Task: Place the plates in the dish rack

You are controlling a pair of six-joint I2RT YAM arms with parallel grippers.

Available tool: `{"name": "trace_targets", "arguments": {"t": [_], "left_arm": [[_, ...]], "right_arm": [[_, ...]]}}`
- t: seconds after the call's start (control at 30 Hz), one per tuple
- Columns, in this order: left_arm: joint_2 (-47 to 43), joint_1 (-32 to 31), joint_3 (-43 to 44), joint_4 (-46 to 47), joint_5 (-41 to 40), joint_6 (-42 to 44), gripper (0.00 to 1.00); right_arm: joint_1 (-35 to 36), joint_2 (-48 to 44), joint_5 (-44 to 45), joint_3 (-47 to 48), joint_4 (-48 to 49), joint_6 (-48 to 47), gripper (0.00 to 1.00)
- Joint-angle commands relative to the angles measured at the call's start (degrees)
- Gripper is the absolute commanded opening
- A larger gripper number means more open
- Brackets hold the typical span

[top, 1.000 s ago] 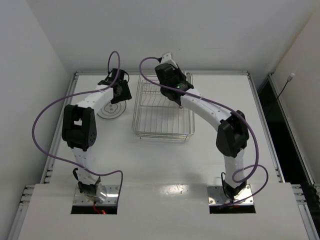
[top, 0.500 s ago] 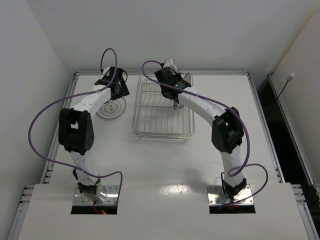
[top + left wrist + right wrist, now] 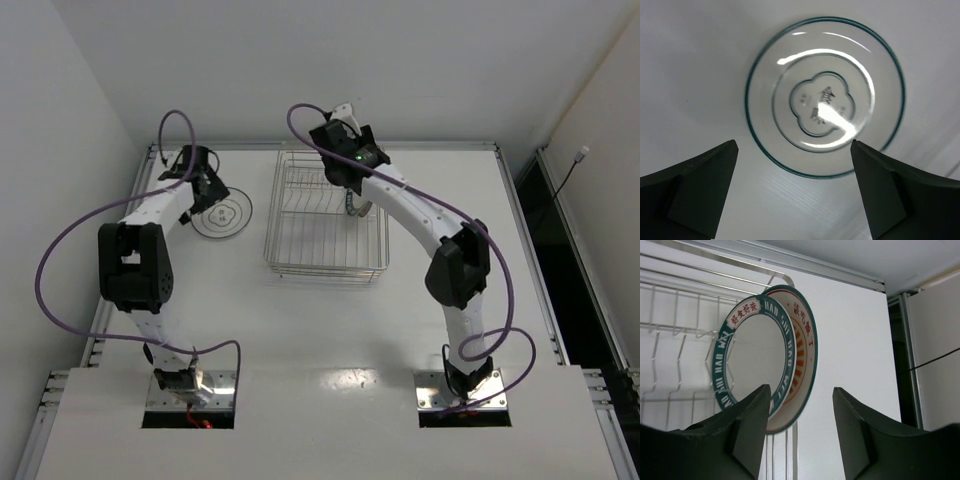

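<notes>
The white plate lies flat, and its rim farthest from the rack is below my left gripper. My left gripper should move down next and tilt to meet the plate edge-on.
The white plate with a thin dark ring (image 3: pixel 825 97) lies flat on the table left of the dish rack (image 3: pixel 325 235); it also shows in the top view (image 3: pixel 222 215). My left gripper (image 3: pixel 795 150) is open and empty, hovering above the plate's left edge (image 3: pixel 208 190). The blue-rimmed plate (image 3: pixel 752 355) and the orange-striped plate (image 3: pixel 804 340) stand upright side by side at the rack's far right end (image 3: pixel 352 205). My right gripper (image 3: pixel 801 390) is open and empty, just beside these two plates (image 3: pixel 346 185).
The rack's wire dividers (image 3: pixel 680 325) left of the two plates hold nothing. The table's raised back rail (image 3: pixel 440 146) runs just behind the rack. White walls close in on the left and back. A dark gap (image 3: pixel 560 230) runs along the table's right side.
My left arm has swung left but still partly hides the ringed plate's back-left edge. My right gripper has shifted slightly back over the rack's far right end.
</notes>
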Motion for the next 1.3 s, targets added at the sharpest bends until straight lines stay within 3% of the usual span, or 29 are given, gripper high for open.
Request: {"name": "trace_targets", "arguments": {"t": [0.0,0.13,0.23,0.37,0.5,0.6,0.63,0.7,0.73,0.87,1.0,1.13,1.23,1.27], "left_arm": [[0.90,7.19,-2.54,3.43,10.75,-3.17,0.95],[3.02,14.66,-7.81,8.69,22.55,-4.40,0.93],[4.16,18.19,-12.39,15.81,31.61,-5.71,0.91],[9.42,18.89,-12.39,17.75,36.63,-5.72,0.91],[14.96,18.89,-12.39,21.53,43.48,-6.86,0.81],[17.69,19.42,-11.87,22.68,46.91,-6.86,0.66],[18.31,19.42,-11.87,23.38,48.40,-6.86,0.54],[18.32,20.03,-11.87,23.91,49.20,-6.86,0.40],[18.32,20.04,-11.87,24.61,49.21,-6.86,0.27],[18.32,20.04,-11.87,25.49,51.66,-5.81,0.00],[13.76,20.04,-13.27,29.70,51.67,-6.33,0.00],[2.89,20.04,-19.23,38.83,54.03,-8.87,0.00],[-2.23,21.44,-24.32,52.25,59.30,-14.31,0.00],[-4.95,22.40,-25.74,62.39,60.88,-18.94,0.00]], "right_arm": [[2.24,-9.95,-1.84,2.00,-4.49,4.01,0.50],[7.41,-22.60,-8.80,-12.14,-0.55,6.04,0.50],[9.45,-32.97,-12.66,-28.11,3.40,10.34,0.51],[9.45,-43.07,-17.85,-37.65,5.35,14.74,0.51],[9.45,-49.95,-19.09,-41.43,5.35,16.42,0.51],[8.93,-54.33,-19.79,-45.03,5.35,18.26,0.51],[8.93,-55.22,-19.79,-45.56,5.35,19.04,0.51],[8.93,-56.46,-19.79,-46.35,4.74,19.58,0.52],[8.93,-57.25,-19.79,-46.36,4.73,19.58,0.52],[8.93,-57.87,-19.18,-46.36,2.63,20.10,0.53],[8.93,-58.40,-20.31,-46.36,2.09,20.11,0.53],[8.93,-58.40,-25.57,-46.36,2.96,19.06,0.53],[8.40,-59.01,-32.25,-47.06,6.04,17.12,0.55],[8.40,-59.71,-33.93,-47.76,6.66,17.12,0.56]]}}
